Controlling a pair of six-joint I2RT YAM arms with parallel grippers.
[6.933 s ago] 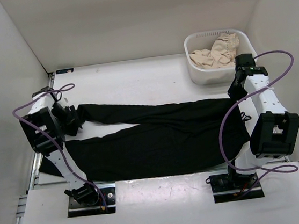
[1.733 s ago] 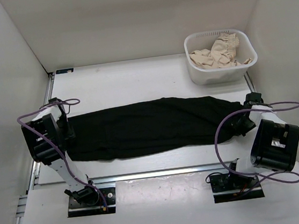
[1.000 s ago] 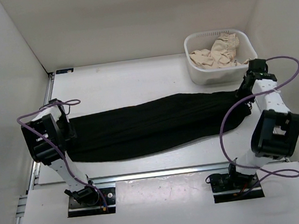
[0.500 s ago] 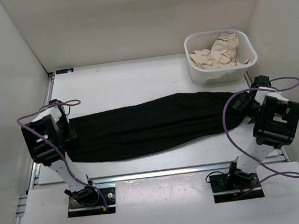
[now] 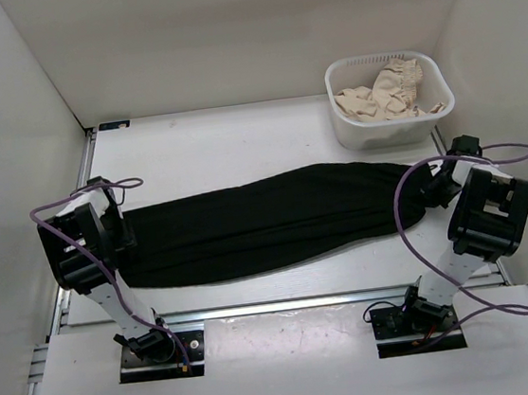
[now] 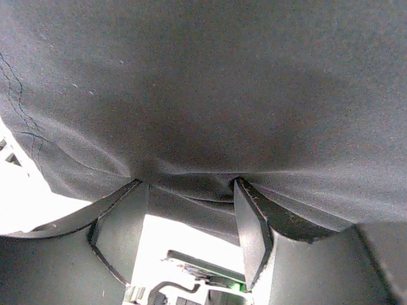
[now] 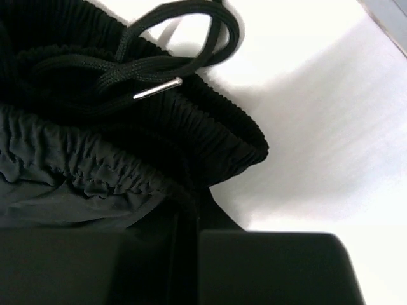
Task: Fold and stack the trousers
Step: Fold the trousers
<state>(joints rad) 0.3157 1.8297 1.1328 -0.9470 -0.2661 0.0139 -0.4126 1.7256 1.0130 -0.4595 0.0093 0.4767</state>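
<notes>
The trousers lie full length. I need to lift my right gripper next, carry it to the left in the top view and release the waistband [image 7: 210, 127] on the legs.
The black trousers [image 5: 267, 221] lie folded lengthwise in one long band across the table, legs to the left and waistband to the right. My left gripper [image 5: 123, 234] is at the leg end. In the left wrist view [image 6: 187, 185] its fingers [image 6: 121, 232] stand wide apart with the fabric [image 6: 203, 95] bunched against their tips. My right gripper [image 5: 435, 188] is at the waistband end. In the right wrist view [image 7: 191, 213] its jaws are closed to a thin slit with the gathered waistband [image 7: 210, 127] pinched in it. The drawstring [image 7: 159, 57] loops loose on the table.
A white basket [image 5: 346, 121] holding beige frilly garments [image 5: 381, 94] stands at the back right, just behind the right arm. White walls close in the table [image 5: 239, 143] on the left, back and right. A metal rail [image 5: 276, 306] runs along the near edge.
The trousers went from spread with two legs apart to one folded band. The right gripper drew the waistband back and to the right. In the last half second the right gripper closed on the waistband.
</notes>
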